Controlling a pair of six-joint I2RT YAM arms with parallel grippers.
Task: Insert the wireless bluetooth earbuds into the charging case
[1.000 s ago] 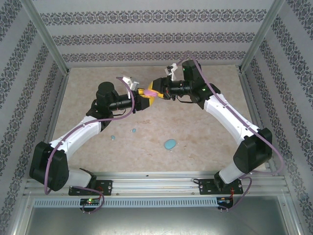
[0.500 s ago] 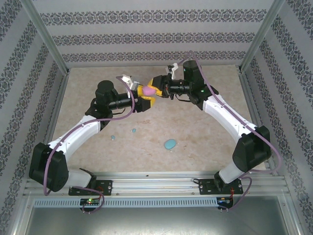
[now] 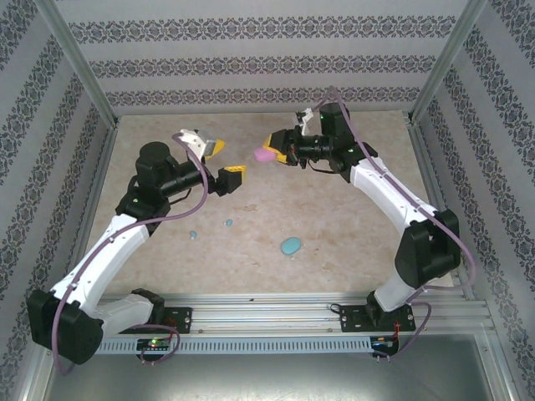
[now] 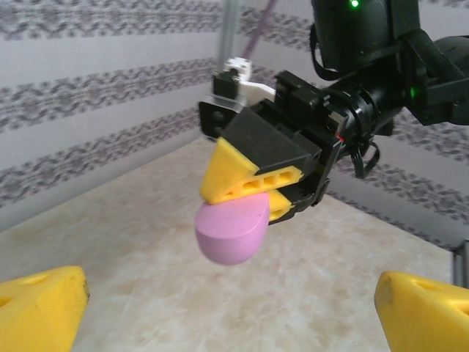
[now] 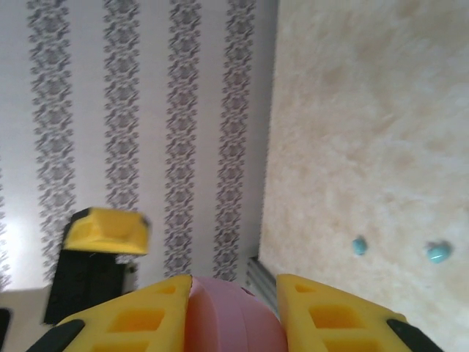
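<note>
My right gripper should next lower the pink charging case (image 3: pixel 264 154) toward the bare tabletop below and let go of it, because the case is still in the air.
My right gripper (image 3: pixel 276 145) is shut on the pink oval charging case (image 3: pixel 264 154), holding it in the air over the back of the table. From the left wrist, the case (image 4: pixel 231 231) juts out below the right gripper's yellow fingers (image 4: pixel 249 176). My left gripper (image 3: pixel 223 161) hangs wide open to the case's left, apart from it, with nothing between its fingers (image 4: pixel 40 308). Two tiny light-blue earbuds (image 3: pixel 193 235) (image 3: pixel 227 223) lie on the table below the left arm. They also appear as the earbuds (image 5: pixel 359 246) (image 5: pixel 437 253) in the right wrist view.
A light-blue oval case (image 3: pixel 290 246) lies on the beige table toward the front middle. Patterned walls and metal posts (image 3: pixel 79 71) close in the table on three sides. The front rail (image 3: pixel 267 313) carries both arm bases.
My left gripper has opened, let go of the pink case and drawn back to the left. The right gripper keeps the case and has shifted slightly to the right.
</note>
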